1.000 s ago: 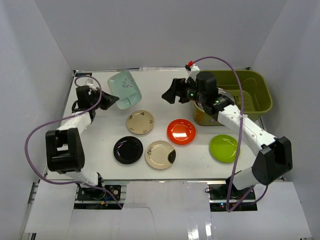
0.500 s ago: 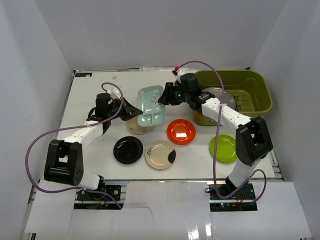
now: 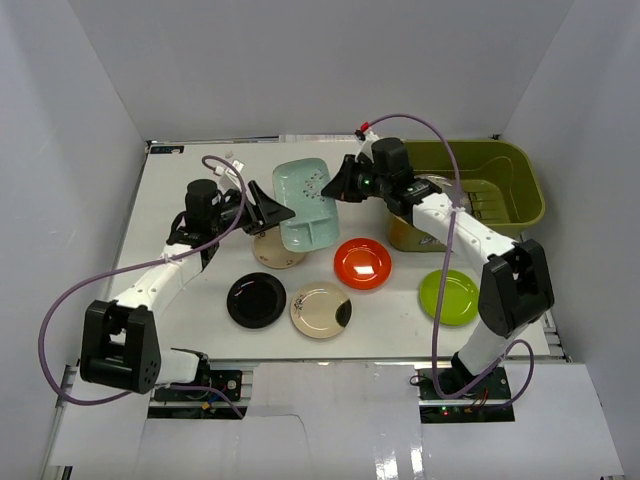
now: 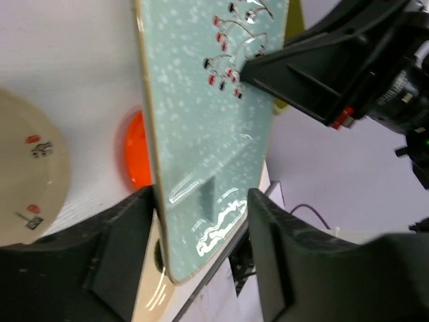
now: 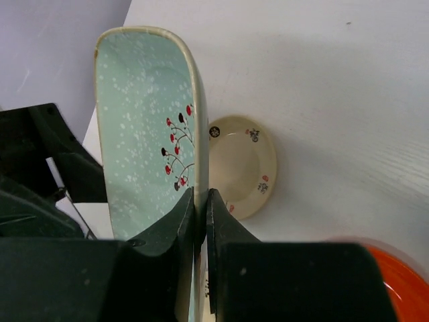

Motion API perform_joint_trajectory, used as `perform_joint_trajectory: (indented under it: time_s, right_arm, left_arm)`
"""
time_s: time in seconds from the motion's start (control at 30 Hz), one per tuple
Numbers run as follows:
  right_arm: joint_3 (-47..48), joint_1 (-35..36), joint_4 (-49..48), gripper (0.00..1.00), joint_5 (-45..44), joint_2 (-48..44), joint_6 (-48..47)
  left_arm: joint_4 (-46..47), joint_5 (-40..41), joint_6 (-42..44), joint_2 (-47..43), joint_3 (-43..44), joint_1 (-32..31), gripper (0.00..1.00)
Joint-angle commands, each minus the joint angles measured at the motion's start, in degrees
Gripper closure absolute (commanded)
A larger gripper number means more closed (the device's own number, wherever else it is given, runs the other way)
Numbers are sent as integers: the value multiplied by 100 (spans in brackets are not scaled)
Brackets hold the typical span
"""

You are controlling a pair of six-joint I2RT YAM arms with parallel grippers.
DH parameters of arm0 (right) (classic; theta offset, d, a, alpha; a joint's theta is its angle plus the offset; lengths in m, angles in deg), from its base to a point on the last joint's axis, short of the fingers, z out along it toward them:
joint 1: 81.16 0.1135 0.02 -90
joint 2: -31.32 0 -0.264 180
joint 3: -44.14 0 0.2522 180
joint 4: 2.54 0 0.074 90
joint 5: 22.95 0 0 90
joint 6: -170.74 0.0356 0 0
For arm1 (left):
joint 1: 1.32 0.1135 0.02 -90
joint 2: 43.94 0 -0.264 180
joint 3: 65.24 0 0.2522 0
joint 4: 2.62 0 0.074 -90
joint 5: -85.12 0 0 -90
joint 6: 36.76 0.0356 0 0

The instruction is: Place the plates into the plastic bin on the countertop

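Observation:
I need to carry the plate across and down with my right gripper to release it, because the open olive-green bin is lower and to the gripper's right in the top view.
The pale-green rounded square plate (image 3: 305, 204) hangs tilted in the air over the middle of the countertop (image 3: 200, 290). My right gripper (image 3: 338, 187) is shut on its right rim; in the right wrist view the jaws (image 5: 201, 198) pinch that rim (image 5: 198, 134). My left gripper (image 3: 272, 208) is open, its fingers (image 4: 127, 248) standing apart on either side of the plate's (image 4: 208, 121) other edge. The olive-green plastic bin (image 3: 505, 160) stands at the back right.
On the countertop lie a cream plate (image 3: 272, 252) partly under the held one, a glossy black plate (image 3: 256, 299), a tan plate with a dark patch (image 3: 320, 309), an orange-red plate (image 3: 362, 263) and a lime-green plate (image 3: 447, 296). White walls enclose the table.
The left arm carried the pale-green plate to the middle, the right gripper closed on its right rim, and the left gripper has now opened.

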Motion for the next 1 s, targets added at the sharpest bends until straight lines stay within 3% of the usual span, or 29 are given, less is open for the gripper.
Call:
perform_joint_trajectory:
  time_s: [0.0, 0.2, 0.4, 0.6, 0.83, 0.87, 0.97]
  right_arm:
    - [8, -695, -286, 92, -155, -771, 34]
    - [-510, -2346, -612, 92, 117, -1528, 430]
    - [-1257, -4088, -604, 92, -145, -1863, 317]
    - [-1267, -4372, -384, 92, -796, -1258, -237]
    - [-1056, -4381, -419, 92, -902, -511, -500]
    - [-1021, -4372, -393, 89, -850, -406, -536]
    - [-1021, -4372, -366, 67, -814, -308, -632]
  left_arm:
    - [13, -224, 355, -514, 624, -97, 31]
    - [-445, 155, 795, -436, 845, -106, 29]
    - [-1227, 1129, 1322, -217, 1056, -97, 29]
    - [-1649, 1825, 1499, 310, 1241, 131, 29]
    - [-1834, 2334, 1665, 952, 1329, 360, 28]
    - [-1852, 2405, 1674, 1031, 1346, 412, 29]
    - [-1966, 2475, 1745, 1391, 1416, 570, 29]
